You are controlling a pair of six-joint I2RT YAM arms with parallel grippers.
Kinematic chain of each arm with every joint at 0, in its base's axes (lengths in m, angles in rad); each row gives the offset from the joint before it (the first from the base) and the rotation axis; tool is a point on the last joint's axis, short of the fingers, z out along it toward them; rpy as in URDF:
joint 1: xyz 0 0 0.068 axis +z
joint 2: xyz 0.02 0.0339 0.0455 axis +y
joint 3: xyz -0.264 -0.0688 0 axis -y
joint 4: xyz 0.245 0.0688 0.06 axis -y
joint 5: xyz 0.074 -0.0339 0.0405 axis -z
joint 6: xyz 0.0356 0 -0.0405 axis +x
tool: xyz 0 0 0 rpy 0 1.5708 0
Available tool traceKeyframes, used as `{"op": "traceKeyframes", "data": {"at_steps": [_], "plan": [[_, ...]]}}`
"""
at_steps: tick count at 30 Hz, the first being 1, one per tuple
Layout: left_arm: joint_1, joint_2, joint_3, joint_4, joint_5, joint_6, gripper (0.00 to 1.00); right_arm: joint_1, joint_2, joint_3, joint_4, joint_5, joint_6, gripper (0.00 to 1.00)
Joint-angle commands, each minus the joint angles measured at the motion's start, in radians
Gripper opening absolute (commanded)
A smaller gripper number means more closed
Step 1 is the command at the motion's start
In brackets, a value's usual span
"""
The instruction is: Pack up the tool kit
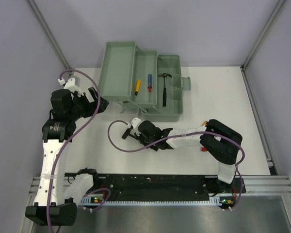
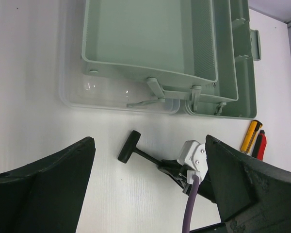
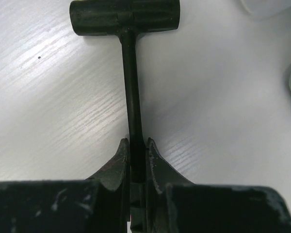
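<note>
I need to lift the black hammer over the near side of the toolbox next with my right gripper, then lower it and let it go, because the open bottom beside the small hammer (image 1: 164,88) lies outward behind that side.
The grey-green toolbox (image 1: 170,114) stands open at the back of the table with its trays folded out. It holds a yellow-handled screwdriver (image 1: 137,87), a blue-handled screwdriver (image 1: 149,83) and a small hammer (image 1: 164,88). My right gripper (image 1: 132,132) is shut on the handle of a black hammer (image 3: 124,17), low over the table in front of the box. In the right wrist view the right gripper (image 3: 137,145) clamps the shaft. My left gripper (image 1: 98,100) is open and empty, left of the box. The left wrist view shows the toolbox (image 2: 145,34), the black hammer (image 2: 129,146) and the left gripper (image 2: 148,194).
Yellow and red cutters (image 2: 254,138) lie on the table beneath the right arm; a red tip (image 1: 202,149) shows under that arm. The translucent lid (image 2: 87,94) lies flat under the left tray. Purple cables loop from both wrists.
</note>
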Motion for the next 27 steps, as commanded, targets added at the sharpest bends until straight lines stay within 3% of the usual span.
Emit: {"op": "traceKeyframes", "data": {"at_steps": [1,12,19,23,27], "plan": [[0.001,-0.005,0.007,0.041,-0.019,0.022,0.98,0.009,-0.067,-0.035,-0.110,0.060,-0.032,0.00],[0.003,-0.003,0.005,0.052,-0.042,0.022,0.98,0.009,-0.447,-0.089,-0.110,0.138,-0.113,0.00],[0.003,0.004,0.007,0.072,-0.051,0.012,0.98,-0.008,-0.622,-0.057,-0.126,0.349,-0.170,0.00],[0.003,0.015,0.011,0.082,-0.048,0.006,0.98,-0.089,-0.681,-0.028,-0.109,0.393,-0.143,0.00],[0.004,0.029,0.019,0.092,-0.042,0.000,0.98,-0.262,-0.672,0.014,-0.115,0.325,-0.005,0.00]]}}
